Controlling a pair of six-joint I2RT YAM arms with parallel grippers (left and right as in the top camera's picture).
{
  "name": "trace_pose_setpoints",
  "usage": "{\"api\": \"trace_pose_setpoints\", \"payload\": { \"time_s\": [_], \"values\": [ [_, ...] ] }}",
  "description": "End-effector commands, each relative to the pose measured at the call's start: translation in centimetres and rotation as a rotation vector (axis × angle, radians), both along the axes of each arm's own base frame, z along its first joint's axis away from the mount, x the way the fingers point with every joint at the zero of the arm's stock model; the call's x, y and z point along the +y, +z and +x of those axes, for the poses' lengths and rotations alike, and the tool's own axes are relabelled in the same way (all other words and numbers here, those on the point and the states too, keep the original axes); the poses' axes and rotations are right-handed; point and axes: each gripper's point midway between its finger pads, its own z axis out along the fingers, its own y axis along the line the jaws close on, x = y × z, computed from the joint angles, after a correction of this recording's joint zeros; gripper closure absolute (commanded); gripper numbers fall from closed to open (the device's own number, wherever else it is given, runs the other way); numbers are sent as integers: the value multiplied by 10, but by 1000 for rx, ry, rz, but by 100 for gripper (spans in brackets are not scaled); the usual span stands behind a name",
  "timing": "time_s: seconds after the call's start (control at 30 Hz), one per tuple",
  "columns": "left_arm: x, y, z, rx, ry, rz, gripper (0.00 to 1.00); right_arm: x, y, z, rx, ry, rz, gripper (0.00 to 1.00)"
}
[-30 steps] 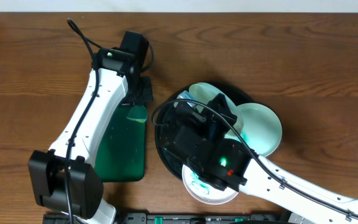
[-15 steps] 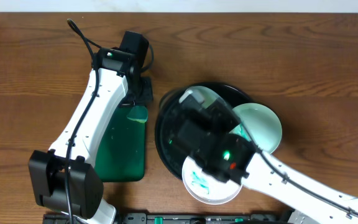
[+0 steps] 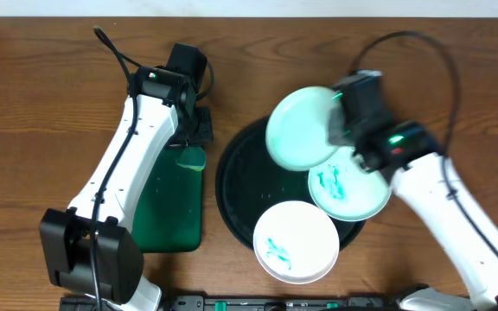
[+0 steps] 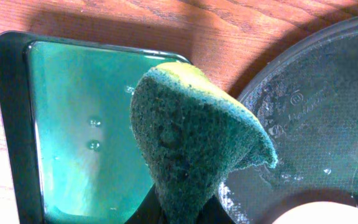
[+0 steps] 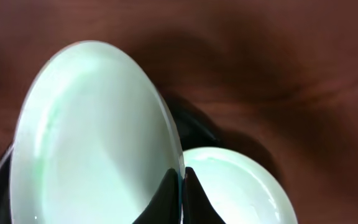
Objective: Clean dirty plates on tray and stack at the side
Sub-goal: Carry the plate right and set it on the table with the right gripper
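Bare wooden table lies below my right gripper and to its right in the overhead view, so I will carry the clean plate there, lower and release it.
The black tray [image 3: 239,181] holds a white plate [image 3: 294,242] with teal smears at its front and a smeared mint plate [image 3: 348,186] on its right rim. My right gripper [image 3: 337,121] is shut on the rim of a second mint plate [image 3: 301,128], held tilted above the tray's far edge. In the right wrist view the fingers [image 5: 171,194] pinch that plate [image 5: 92,137], and its face looks clean; the other mint plate [image 5: 241,186] lies below. My left gripper [image 3: 194,145] is shut on a green sponge [image 4: 191,137] beside the tray's left edge [image 4: 316,106].
A dark-green rectangular tray [image 3: 169,203] holding liquid [image 4: 73,124] lies left of the black tray, under the left arm. Bare wooden table surrounds both trays. A dark rail runs along the table's front edge [image 3: 232,304].
My right arm has swung from over the tray to its back right, carrying the mint plate up. The two smeared plates are now uncovered. The left arm has not moved.
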Motion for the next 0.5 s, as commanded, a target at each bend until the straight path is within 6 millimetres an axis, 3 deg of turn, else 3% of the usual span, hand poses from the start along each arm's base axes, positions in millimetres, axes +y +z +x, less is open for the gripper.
{"api": "trace_pose_setpoints", "payload": {
  "time_s": [0.0, 0.17, 0.2, 0.3, 0.47],
  "values": [
    [1, 6, 4, -18, -16, 3, 93, -41, -2, 8, 55, -123, 203, 99],
    [1, 6, 4, -16, -16, 1, 93, -126, -6, 7, 73, -315, 255, 99],
    [1, 5, 4, -15, -16, 1, 93, -158, -9, 0, 80, -399, 253, 99],
    [1, 4, 2, -10, -16, 2, 93, -215, -16, -21, 102, -565, 259, 99],
    [2, 1, 0, 0, -16, 4, 93, -284, -35, -54, 141, -783, 280, 99]
  ]
}}
